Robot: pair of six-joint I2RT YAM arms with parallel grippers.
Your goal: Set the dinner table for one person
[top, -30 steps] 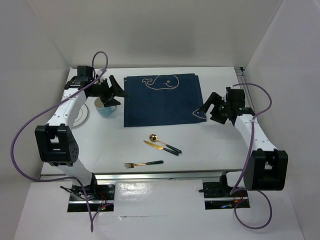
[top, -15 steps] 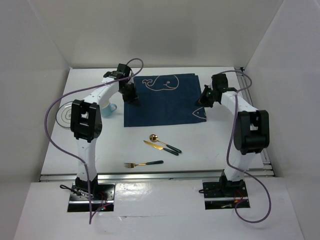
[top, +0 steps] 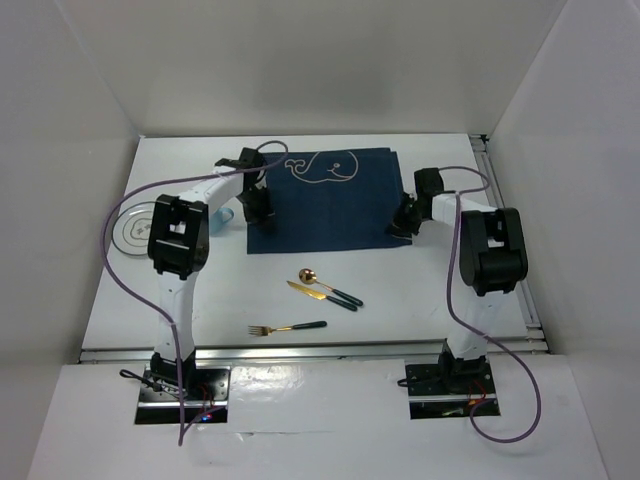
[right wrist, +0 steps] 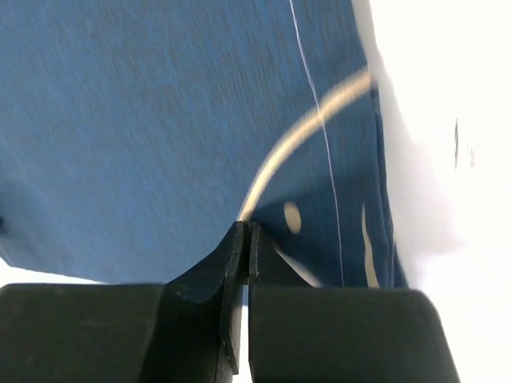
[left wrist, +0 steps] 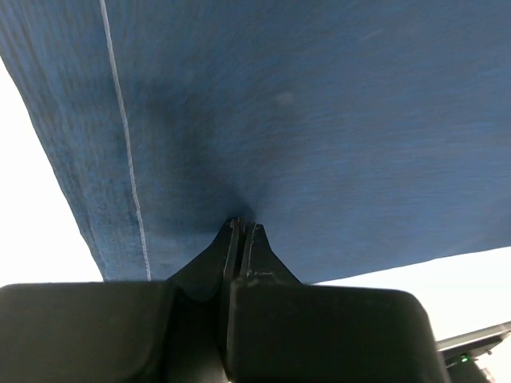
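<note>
My right gripper is about to move the mat, which lies near the table's far edge. It should first slide its near corner [top: 403,239] [right wrist: 254,231] back toward the spoon, then rise and open.
The dinner table [top: 420,300] is a white top with a navy placemat [top: 325,205] lying at its back middle. My left gripper [top: 262,215] is at the mat's left edge. In the left wrist view it [left wrist: 241,226] is shut, with the blue cloth [left wrist: 303,120] puckered at its tips. My right gripper [top: 402,228] is at the mat's near right corner. In the right wrist view it [right wrist: 247,227] is shut on the cloth [right wrist: 160,120] beside the cream print. A gold spoon [top: 308,276], knife [top: 305,289] and fork [top: 288,328] lie in front of the mat.
A white plate [top: 135,222] lies at the left edge. A pale blue cup [top: 222,213] stands partly hidden behind the left arm. A metal rail [top: 500,200] runs along the table's right side, and purple cables loop from both arms.
Both arms swung in from the sides to the placemat's left and right edges. Both grippers, open a second ago, have shut on the cloth.
</note>
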